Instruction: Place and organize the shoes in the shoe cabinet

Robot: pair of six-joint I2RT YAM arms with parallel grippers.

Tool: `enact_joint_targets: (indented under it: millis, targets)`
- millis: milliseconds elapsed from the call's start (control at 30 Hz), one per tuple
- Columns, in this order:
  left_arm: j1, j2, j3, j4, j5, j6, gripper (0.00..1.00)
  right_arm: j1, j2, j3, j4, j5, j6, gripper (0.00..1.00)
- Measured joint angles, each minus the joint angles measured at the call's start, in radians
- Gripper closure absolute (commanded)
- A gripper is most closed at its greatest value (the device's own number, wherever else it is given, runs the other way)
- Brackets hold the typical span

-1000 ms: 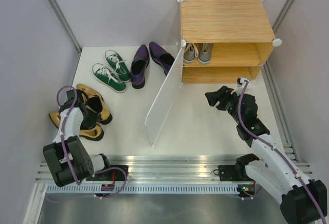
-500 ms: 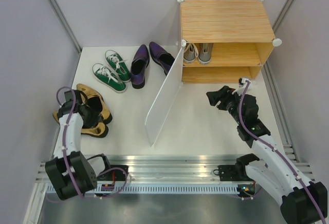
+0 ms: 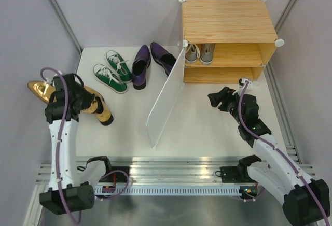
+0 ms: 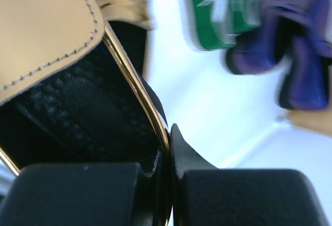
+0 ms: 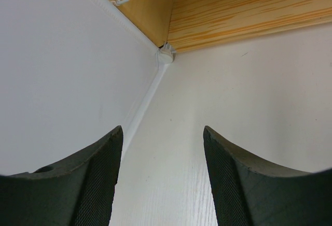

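Observation:
The left gripper will next go up over the white door between the gold shoe and the cabinet [image 3: 228, 21], then go down to the bare table in front of the lower shelf.
My left gripper [image 3: 66, 100] is shut on the rim of a shiny gold shoe [image 3: 39, 88], which hangs lifted at the far left. In the left wrist view the gold rim [image 4: 129, 75] is pinched between the fingers [image 4: 167, 184]. The other gold shoe [image 3: 99, 110] lies on the table. Green sneakers [image 3: 111, 71] and purple dress shoes [image 3: 141, 65] lie further back. Grey sneakers [image 3: 199, 53] stand on the upper shelf of the shoe cabinet [image 3: 228, 21]. My right gripper [image 3: 218, 97] hangs open and empty in front of the cabinet's lower shelf [image 5: 238, 8].
The cabinet's white door [image 3: 167, 95] stands swung open towards the middle of the table, between the two arms. It fills the left of the right wrist view [image 5: 62, 70]. Grey walls close in on both sides.
My left gripper closed on the gold shoe and lifted it up and to the left, away from its partner. The right arm has barely moved.

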Motion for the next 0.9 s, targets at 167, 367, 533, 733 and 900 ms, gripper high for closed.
enact_joint_targets:
  millis: [167,367,533,733,900]
  targets:
    - [-0.379,0.127,0.335,-0.018,-0.152,0.002,0.98,0.000,-0.017,0.011,-0.024,0.002,-0.007,0.31]
    - [-0.784,0.364,0.790,-0.018,-0.362,0.059,0.98,0.000,-0.103,0.066,-0.118,0.053,-0.012,0.30]
    - [-1.125,0.535,1.073,-0.028,-0.590,0.175,0.98,0.001,-0.262,0.126,-0.245,0.294,-0.007,0.25]
    - [-1.420,0.708,1.237,-0.012,-0.731,0.337,0.98,0.001,-0.462,0.232,-0.351,0.645,-0.006,0.23]
    - [-1.512,0.755,1.165,-0.005,-0.602,0.329,0.98,0.000,-0.617,0.265,-0.382,0.861,-0.008,0.23]
